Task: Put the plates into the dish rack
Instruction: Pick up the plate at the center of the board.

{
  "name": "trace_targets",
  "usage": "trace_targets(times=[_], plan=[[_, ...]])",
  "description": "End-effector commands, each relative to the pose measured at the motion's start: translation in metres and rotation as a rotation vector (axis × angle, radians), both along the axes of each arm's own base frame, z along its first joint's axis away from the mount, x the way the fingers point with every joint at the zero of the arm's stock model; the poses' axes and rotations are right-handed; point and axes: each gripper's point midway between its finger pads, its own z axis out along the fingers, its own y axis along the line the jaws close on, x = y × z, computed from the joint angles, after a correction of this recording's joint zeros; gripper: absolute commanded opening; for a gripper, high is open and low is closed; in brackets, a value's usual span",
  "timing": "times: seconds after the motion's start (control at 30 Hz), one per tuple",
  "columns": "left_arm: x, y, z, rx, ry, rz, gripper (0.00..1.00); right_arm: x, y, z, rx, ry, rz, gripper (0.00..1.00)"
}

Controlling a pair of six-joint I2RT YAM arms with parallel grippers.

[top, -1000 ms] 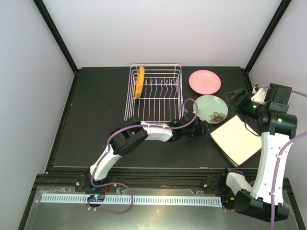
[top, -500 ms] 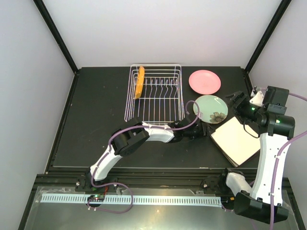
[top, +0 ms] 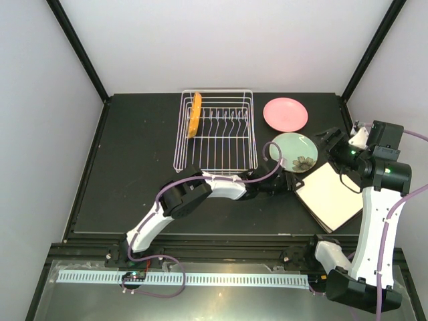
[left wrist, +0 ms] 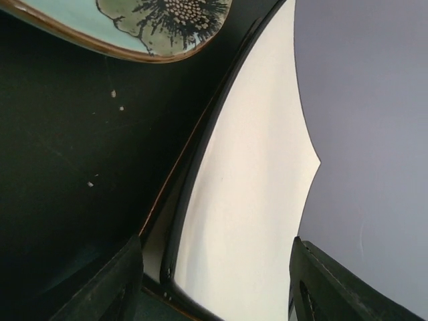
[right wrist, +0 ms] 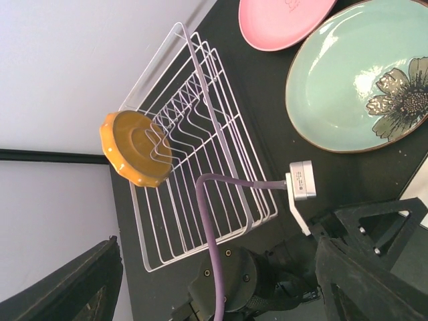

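Observation:
A gap shows between the white plate (top: 331,195) and the one beneath. My left gripper will slide further onto the white plate's corner nearest the rack next and close.
The white wire dish rack (top: 215,134) holds the small orange plate (top: 194,114) upright at its far left. The pink plate (top: 285,114) and the green flower plate (top: 295,152) lie flat to its right. A plain white square plate (top: 331,195) lies on top of another square plate, whose brown rim (left wrist: 164,200) shows in the left wrist view. My left gripper (top: 289,182) is open, and the white plate's left corner lies between its fingers (left wrist: 114,281). My right gripper (top: 332,142) is open and empty, raised beside the green plate's right edge.
The right wrist view shows the rack (right wrist: 194,154), the orange plate (right wrist: 137,148), the pink plate (right wrist: 284,20), the green plate (right wrist: 354,87) and my left arm's wrist (right wrist: 247,287) with its purple cable. Walls enclose the black table on three sides.
My left gripper has slid right until the square plate's corner lies between its fingers. My right gripper has sunk slightly.

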Motion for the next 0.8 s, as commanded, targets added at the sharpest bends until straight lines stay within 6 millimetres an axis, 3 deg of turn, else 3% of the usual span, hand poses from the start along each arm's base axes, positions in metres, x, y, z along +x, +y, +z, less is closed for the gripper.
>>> trace_targets(times=[0.0,0.33,0.6,0.77], plan=[[-0.005,-0.019,0.009,-0.04,0.01,-0.026,0.63,-0.002,-0.003,0.002,-0.018,-0.017,-0.007,0.8],[-0.011,-0.024,0.01,-0.042,0.015,-0.046,0.6,-0.003,-0.004,-0.002,-0.027,-0.009,-0.009,0.8],[-0.021,-0.027,0.0,-0.053,0.062,-0.094,0.48,-0.002,-0.004,-0.005,-0.025,-0.001,-0.009,0.8],[-0.024,-0.028,-0.01,-0.033,0.092,-0.132,0.47,-0.001,-0.004,-0.009,-0.022,0.006,-0.011,0.8]])
